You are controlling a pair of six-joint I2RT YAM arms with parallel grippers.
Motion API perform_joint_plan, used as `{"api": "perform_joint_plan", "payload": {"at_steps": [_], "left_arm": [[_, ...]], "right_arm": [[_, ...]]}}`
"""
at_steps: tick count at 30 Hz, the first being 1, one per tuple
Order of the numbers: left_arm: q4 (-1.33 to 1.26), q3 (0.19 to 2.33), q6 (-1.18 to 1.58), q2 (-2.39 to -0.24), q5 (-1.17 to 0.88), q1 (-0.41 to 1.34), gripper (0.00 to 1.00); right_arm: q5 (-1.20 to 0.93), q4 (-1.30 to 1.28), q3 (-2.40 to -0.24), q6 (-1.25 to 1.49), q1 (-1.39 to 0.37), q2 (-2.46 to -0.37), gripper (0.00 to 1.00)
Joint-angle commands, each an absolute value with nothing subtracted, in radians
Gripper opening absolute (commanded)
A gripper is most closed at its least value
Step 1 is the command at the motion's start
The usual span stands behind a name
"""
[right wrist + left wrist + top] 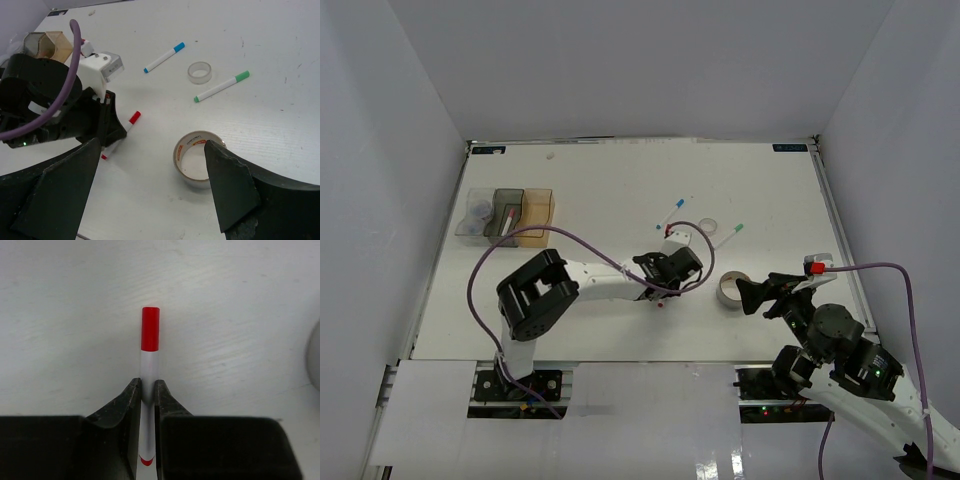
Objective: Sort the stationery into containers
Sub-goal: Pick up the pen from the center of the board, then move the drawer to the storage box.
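The white marker will next go up, outward and to the left in the top view with my left gripper, and then down over the grey bin [505, 200], which holds a marker.
My left gripper [145, 386] is shut on a white marker with a red cap [150, 330], low over the table; it is near the table's middle in the top view [672, 270]. The marker also shows in the right wrist view [131, 121]. My right gripper [150, 145] is open and empty, just right of a large tape roll [732, 289] [196, 160]. A blue-capped marker [672, 212], a green-capped marker [728, 235] and a small tape roll [708, 226] lie behind. The clear bin [470, 205], grey bin [505, 200] and amber bin [535, 236] stand at the far left.
The grey bin holds a marker with a pinkish end, and the clear bin holds small clear items. The left arm's purple cable [580, 236] loops over the table between the bins and the gripper. White walls enclose the table on three sides.
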State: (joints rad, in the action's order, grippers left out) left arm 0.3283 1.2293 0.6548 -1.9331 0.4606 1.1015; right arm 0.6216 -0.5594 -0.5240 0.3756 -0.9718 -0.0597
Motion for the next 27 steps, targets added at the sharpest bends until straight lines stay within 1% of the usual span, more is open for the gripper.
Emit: {"api": "perform_joint_plan", "payload": {"at_steps": [1, 4, 7, 8, 10, 11, 13, 14, 19, 22, 27], "left_arm": [[0.405, 1.142, 0.618, -1.783, 0.528, 1.000, 0.06], [0.400, 1.070, 0.530, -1.662, 0.506, 0.847, 0.04], [0.396, 1.039, 0.453, -1.553, 0.506, 0.750, 0.05], [0.393, 1.029, 0.425, -1.528, 0.502, 0.685, 0.05], [0.390, 1.032, 0.338, -1.467, 0.486, 0.614, 0.05], [0.388, 1.041, 0.309, -1.451, 0.480, 0.541, 0.05], [0.384, 1.057, 0.224, -1.424, 0.465, 0.465, 0.05], [0.380, 1.066, 0.201, -1.408, 0.463, 0.387, 0.05], [0.341, 1.130, 0.091, -1.413, 0.393, 0.126, 0.05], [0.334, 1.181, 0.094, -1.453, 0.390, 0.040, 0.05], [0.246, 1.223, 0.040, -1.555, 0.379, 0.002, 0.04]], "right_arm": [[0.635, -0.542, -0.537, 0.383, -0.979, -0.055, 0.90], [0.629, -0.535, -0.532, 0.380, -0.979, -0.057, 0.90], [0.617, -0.528, -0.528, 0.373, -0.979, -0.067, 0.90], [0.611, -0.523, -0.525, 0.370, -0.979, -0.074, 0.90], [0.601, -0.519, -0.526, 0.364, -0.979, -0.084, 0.90], [0.601, -0.520, -0.526, 0.359, -0.980, -0.087, 0.90], [0.592, -0.518, -0.529, 0.356, -0.979, -0.098, 0.90], [0.589, -0.518, -0.529, 0.356, -0.979, -0.100, 0.90], [0.580, -0.514, -0.525, 0.354, -0.979, -0.095, 0.90], [0.575, -0.509, -0.523, 0.351, -0.979, -0.086, 0.90], [0.557, -0.503, -0.522, 0.341, -0.980, -0.084, 0.90]]}}
